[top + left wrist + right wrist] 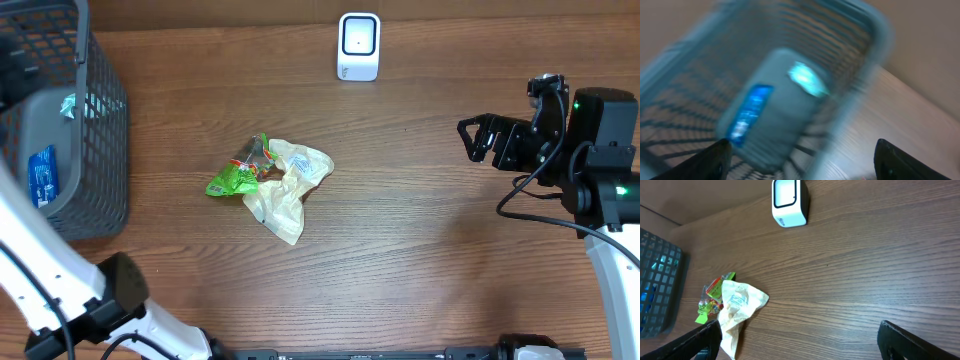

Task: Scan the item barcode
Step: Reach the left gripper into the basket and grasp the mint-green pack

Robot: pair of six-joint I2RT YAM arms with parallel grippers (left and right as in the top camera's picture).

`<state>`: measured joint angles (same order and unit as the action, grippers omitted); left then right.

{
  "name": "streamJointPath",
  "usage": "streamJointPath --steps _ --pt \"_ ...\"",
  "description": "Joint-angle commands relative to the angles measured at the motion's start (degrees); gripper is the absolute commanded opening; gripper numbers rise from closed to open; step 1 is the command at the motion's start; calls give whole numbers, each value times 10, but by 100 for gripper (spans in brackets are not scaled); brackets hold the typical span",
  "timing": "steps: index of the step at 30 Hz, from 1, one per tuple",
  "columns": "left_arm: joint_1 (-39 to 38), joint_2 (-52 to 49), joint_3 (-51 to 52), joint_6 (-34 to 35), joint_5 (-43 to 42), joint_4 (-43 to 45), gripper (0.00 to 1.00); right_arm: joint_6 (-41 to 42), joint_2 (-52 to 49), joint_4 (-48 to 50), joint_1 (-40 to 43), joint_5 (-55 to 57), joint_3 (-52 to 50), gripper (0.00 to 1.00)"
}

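Observation:
Next, my left gripper comes down into the basket onto the teal item's end by the basket's plastic grid side (90, 105), since the teal item lies clear of the blue packet (43, 175).
A white barcode scanner (359, 45) (787, 202) stands at the table's far edge. Mid-table lie a green snack packet (235, 178) (712, 300) and a crumpled cream bag (290, 190) (740, 305), touching each other. In the grey basket (110, 140) (860, 30) at the left lie a blue packet (43, 175) (750, 112) and a teal item (68, 104) (807, 80). My left gripper (801, 146) hovers over the basket, fingers wide apart and holding nothing; its view is blurred. My right gripper (468, 140) (799, 327) stands open at the right, above bare wood.
The basket's plastic grid wall rises at the table's left edge. Bare wooden tabletop (420, 250) lies between the crumpled bag and the right arm. The right arm's cable (530, 205) loops beside it.

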<state>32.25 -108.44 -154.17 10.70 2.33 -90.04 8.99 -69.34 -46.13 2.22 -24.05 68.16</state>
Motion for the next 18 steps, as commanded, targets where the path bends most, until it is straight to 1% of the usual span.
streamJointPath --steps 1,3,6,15,18 --pt "54 -7 34 37 -8 31 83 0 1 1 1 -5 13 100" --pt "69 -16 56 36 -33 55 84 0 1 0 1 -5 13 100" --pt "69 -45 81 35 -49 86 84 0 1 -1 1 -5 13 100" --pt "22 -212 94 35 -49 159 88 0 -2 -15 1 -5 4 100" --pt "0 -259 94 17 -47 196 88 0 -9 -20 1 -5 4 100"
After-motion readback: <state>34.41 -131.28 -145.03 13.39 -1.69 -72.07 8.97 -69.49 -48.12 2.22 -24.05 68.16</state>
